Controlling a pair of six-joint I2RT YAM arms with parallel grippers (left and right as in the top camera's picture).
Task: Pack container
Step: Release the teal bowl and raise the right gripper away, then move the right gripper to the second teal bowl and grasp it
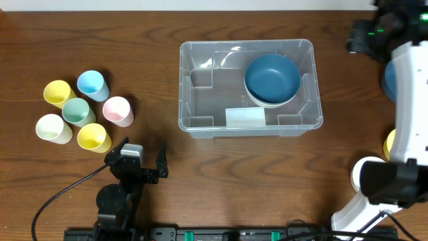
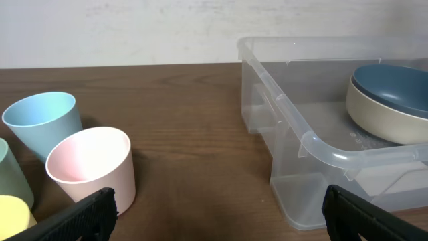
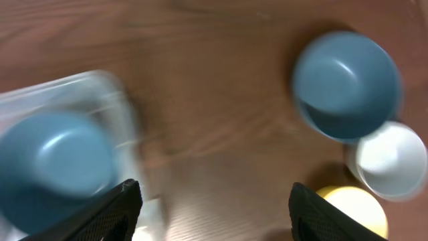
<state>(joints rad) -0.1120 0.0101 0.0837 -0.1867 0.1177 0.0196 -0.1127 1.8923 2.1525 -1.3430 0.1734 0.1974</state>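
Observation:
The container-side rim of the other blue bowl is my next goal, and that bowl is unpacked on the tabletop. I should lower my right gripper onto that bowl's rim, away from the container [image 1: 247, 45].
The clear plastic container [image 1: 247, 45] stands in the middle of the table, its white label on the near wall. Inside, at its right end, a blue bowl [image 1: 272, 77] is nested in a cream bowl [image 2: 381, 124]. My left gripper [image 1: 138, 159] rests low at the front left, open and empty, with the container's corner [image 2: 314, 144] ahead to its right. My right gripper [image 3: 214, 201] hangs open and empty above bare wood beside the container's right end [image 3: 87, 87]. Its view is blurred, and the bowl in the container [image 3: 53, 161] shows at the left.
Several pastel cups stand grouped at the left, among them a pink one [image 1: 118, 110] and a light blue one [image 1: 92, 85]. Right of the container lie another blue bowl [image 3: 348, 84], a white bowl [image 3: 391, 159] and a yellow bowl [image 3: 354, 207], under the white right arm [image 1: 411, 100].

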